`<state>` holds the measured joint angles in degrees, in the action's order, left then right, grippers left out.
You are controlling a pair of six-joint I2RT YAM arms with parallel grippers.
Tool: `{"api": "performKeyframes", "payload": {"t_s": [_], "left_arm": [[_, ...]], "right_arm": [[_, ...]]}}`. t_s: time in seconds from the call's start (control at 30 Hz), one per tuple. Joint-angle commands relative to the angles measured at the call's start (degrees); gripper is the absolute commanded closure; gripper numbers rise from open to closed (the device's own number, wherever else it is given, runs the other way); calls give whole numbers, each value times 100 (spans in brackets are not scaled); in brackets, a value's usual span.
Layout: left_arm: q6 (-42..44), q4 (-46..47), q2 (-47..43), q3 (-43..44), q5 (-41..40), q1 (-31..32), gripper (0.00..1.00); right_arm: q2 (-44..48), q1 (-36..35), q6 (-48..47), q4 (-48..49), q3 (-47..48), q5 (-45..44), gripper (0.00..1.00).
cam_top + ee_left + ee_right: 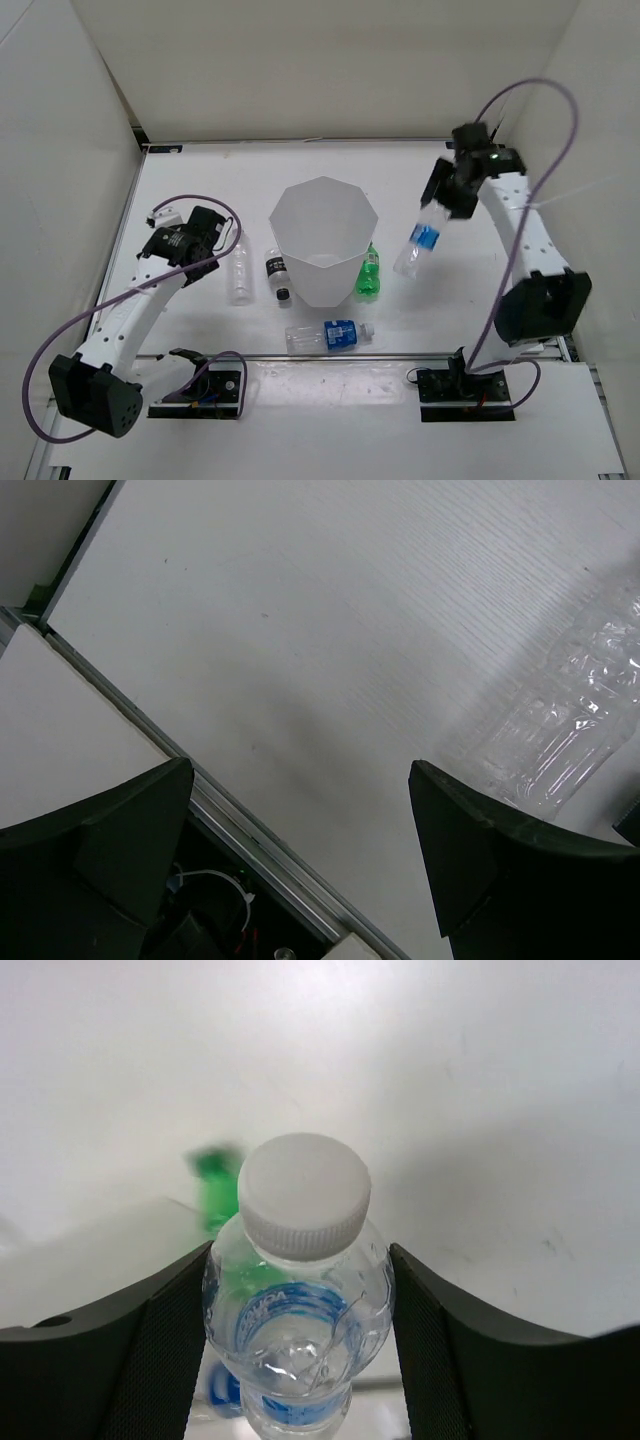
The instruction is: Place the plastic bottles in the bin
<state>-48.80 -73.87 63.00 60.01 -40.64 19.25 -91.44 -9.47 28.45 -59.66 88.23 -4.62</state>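
Next, the right gripper lifts to the left in the top view, over the bin's opening [322,222] for the release, as the bottle still hangs beside the bin.
The bin [300,198] stands mid-table, white and faceted. My right gripper [449,198] is shut on a clear blue-label bottle [420,243] and holds it in the air to the right of the bin. In the right wrist view the gripper [300,1252] clamps this bottle [300,1300] just below its white cap. My left gripper [212,240] is open and empty beside the plain clear bottle [240,272], which shows at the right of the left wrist view [570,720]. The black-label bottle [277,272], the green bottle [369,272] and a second blue-label bottle [330,335] lie around the bin.
White walls enclose the table on the left, back and right. A metal rail [330,355] runs along the near edge, in front of the arm bases; it also shows in the left wrist view [250,840].
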Motion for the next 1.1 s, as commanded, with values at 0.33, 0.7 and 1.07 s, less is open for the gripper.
{"api": "performKeyframes", "payload": {"t_s": [0.33, 0.7, 1.07], "left_arm": [[-236, 900, 10, -156, 452, 18, 0], [-121, 1067, 195, -156, 557, 18, 0], [-121, 1119, 195, -226, 610, 18, 0]], "right_arm": [[487, -1616, 311, -398, 4081, -127, 63], [-208, -3016, -128, -502, 4623, -442, 0], [1304, -2473, 117, 314, 2982, -2080, 0]]}}
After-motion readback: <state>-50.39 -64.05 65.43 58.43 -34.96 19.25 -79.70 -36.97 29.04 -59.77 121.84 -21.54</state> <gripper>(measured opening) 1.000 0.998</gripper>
